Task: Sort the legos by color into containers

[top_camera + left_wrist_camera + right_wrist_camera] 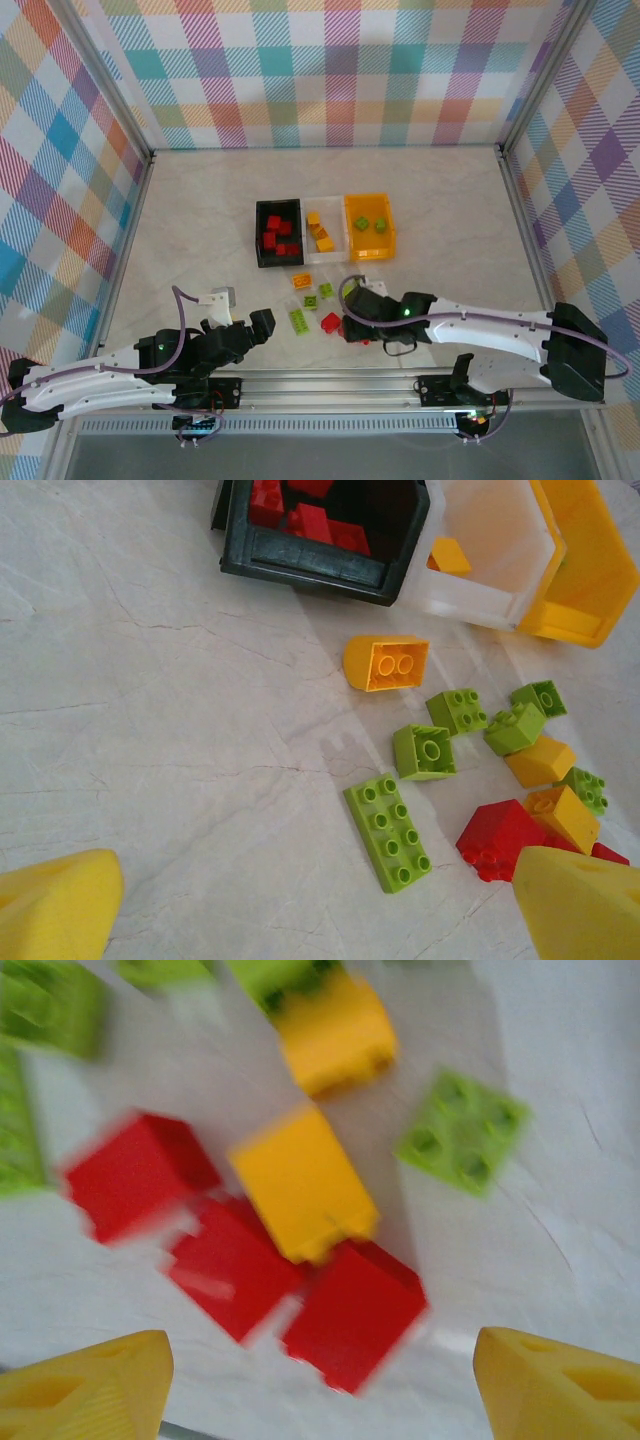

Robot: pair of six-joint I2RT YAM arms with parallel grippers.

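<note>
My open right gripper should next move down and close on the red brick nearest the metal bar (358,1315) below it. The bare tabletop there leaves room for my fingers.
Three containers stand in a row mid-table: a black bin (259,235) with red legos, a white bin (322,258) with yellow ones, and an orange-yellow bin (392,230) with green ones. Loose legos lie in front of them: an orange brick (300,281), green bricks (311,300) and a flat green plate (390,832). My right gripper (320,1385) is open low over a blurred cluster of red bricks (355,1310) and a yellow brick (305,1180), holding nothing. My left gripper (315,900) is open and holds nothing, just short of the flat green plate.
A metal rail (330,383) runs along the near edge under both arms. Checked walls and aluminium posts (525,200) enclose the marble table. Bare tabletop (190,230) lies left of the bins, and more to their right.
</note>
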